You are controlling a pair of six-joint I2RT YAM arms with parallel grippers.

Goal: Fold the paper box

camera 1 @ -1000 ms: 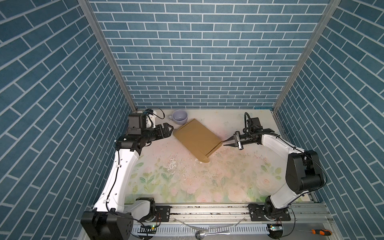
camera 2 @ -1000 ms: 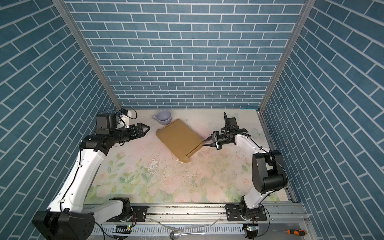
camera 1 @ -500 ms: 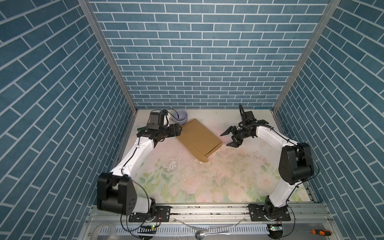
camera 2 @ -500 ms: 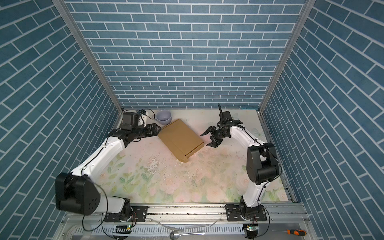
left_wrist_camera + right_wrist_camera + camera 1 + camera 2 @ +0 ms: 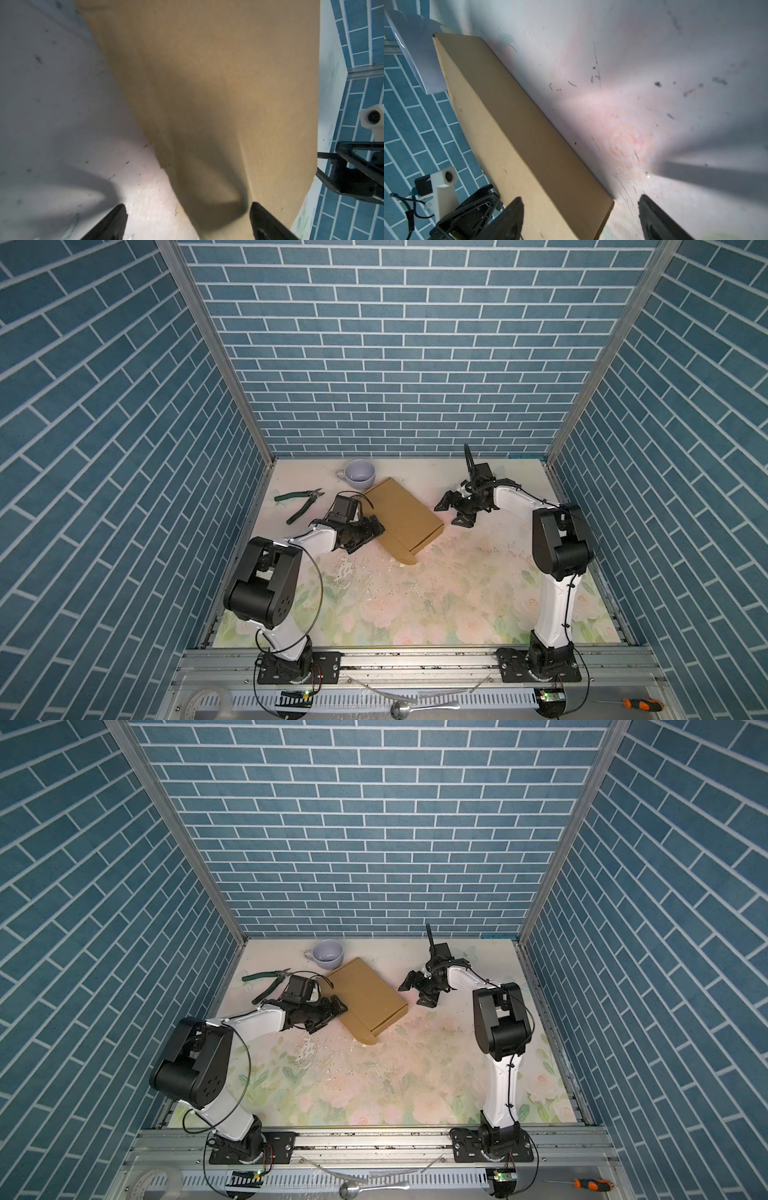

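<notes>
The box's long side by its corner (image 5: 435,516) (image 5: 572,194) is just out of reach of my right gripper's fingers, so I will move that gripper in toward the box and slightly back to close on that side.
The paper box (image 5: 405,514) (image 5: 368,996) is brown cardboard, folded shut and lying askew at the back middle of the floral mat, with a rounded flap end (image 5: 405,559) sticking out at its near corner. My left gripper (image 5: 371,536) (image 5: 331,1017) is open at the box's left edge. In the left wrist view (image 5: 187,207) one finger is over the cardboard (image 5: 228,83) and one over the mat. My right gripper (image 5: 451,514) (image 5: 416,994) is open just off the box's right edge. In the right wrist view (image 5: 580,201) its fingers straddle the box's corner (image 5: 508,124), holding nothing.
A lilac cup (image 5: 359,475) (image 5: 328,952) stands at the box's back corner. Green-handled pliers (image 5: 299,502) (image 5: 270,979) lie at the back left. White crumbs (image 5: 347,568) dot the mat. A tape roll (image 5: 203,701), spoon (image 5: 401,709) and screwdriver (image 5: 640,705) lie by the front rail.
The right gripper went from shut at the box's right edge to open and drew back slightly. The left arm swung in from the back left to the box's left edge, uncovering the pliers.
</notes>
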